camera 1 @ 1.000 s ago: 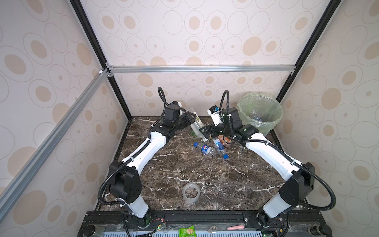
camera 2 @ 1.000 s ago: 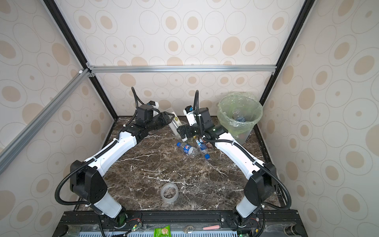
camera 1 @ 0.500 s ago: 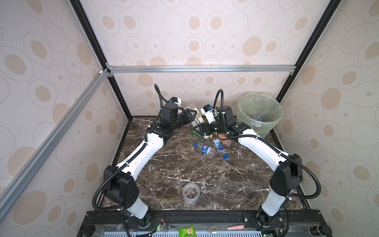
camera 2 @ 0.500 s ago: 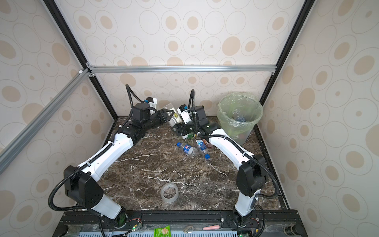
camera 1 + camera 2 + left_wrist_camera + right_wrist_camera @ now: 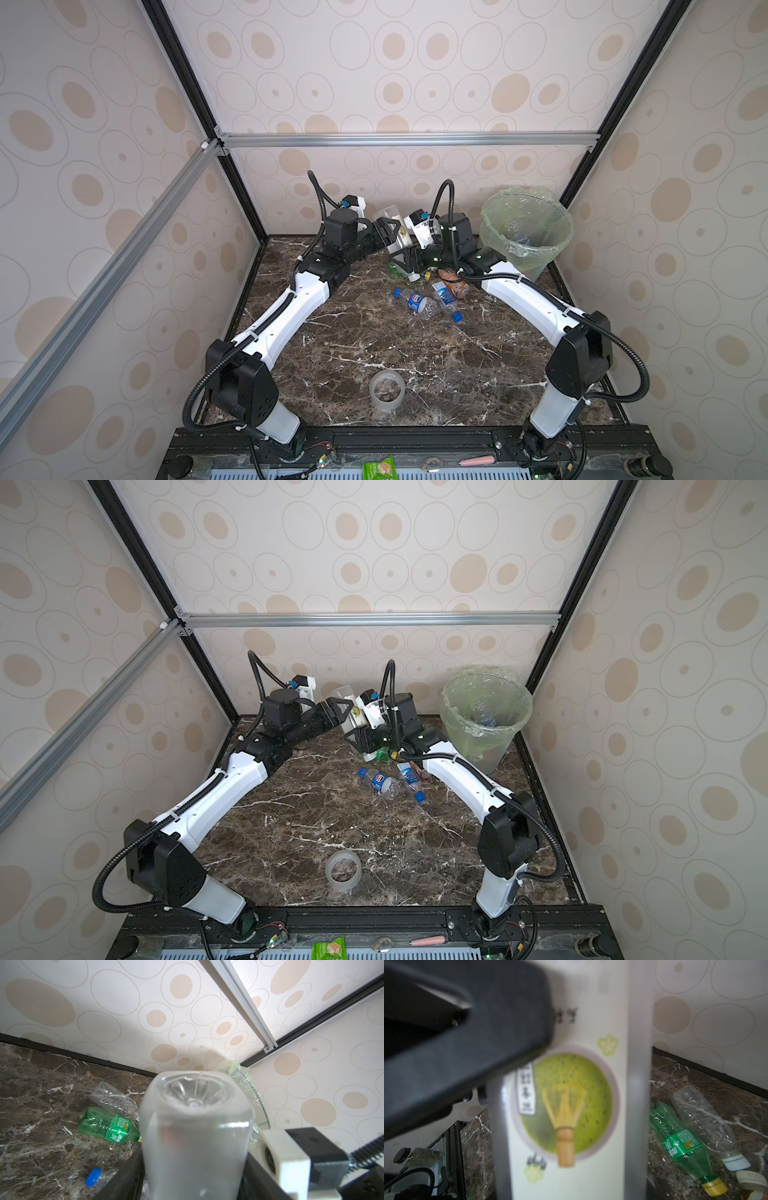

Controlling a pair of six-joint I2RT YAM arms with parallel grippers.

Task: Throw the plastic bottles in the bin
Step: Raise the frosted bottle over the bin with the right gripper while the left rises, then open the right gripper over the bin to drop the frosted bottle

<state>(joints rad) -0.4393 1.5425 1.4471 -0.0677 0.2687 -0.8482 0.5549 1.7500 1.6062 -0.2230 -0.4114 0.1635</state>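
My right gripper rises with the bottle next, since the bin's rim stands high above the table, swings over the bin's opening [image 5: 526,222], then releases it from up there.
A clear square bottle [image 5: 400,240] with a cream and green matcha label hangs tilted in the air at the back, in both top views [image 5: 355,717]. My left gripper [image 5: 390,233] has its fingers along the bottle's [image 5: 195,1126] upper sides; whether they still press it is unclear. My right gripper [image 5: 405,261] is shut on the lower part of the bottle [image 5: 571,1095]. A green bottle [image 5: 681,1142], a clear one [image 5: 704,1120], blue-labelled ones [image 5: 415,300] and a brown one [image 5: 455,284] lie below. The bin [image 5: 494,239] stands at the back right.
A clear tape roll [image 5: 386,390] stands near the table's front. A bottle [image 5: 519,240] lies inside the bin. Patterned walls and black frame posts close in the back and sides. An aluminium bar [image 5: 395,139] crosses overhead.
The right gripper has swung left from above the table bottles to the held bottle and closed on it. The left arm has raised the bottle a little.
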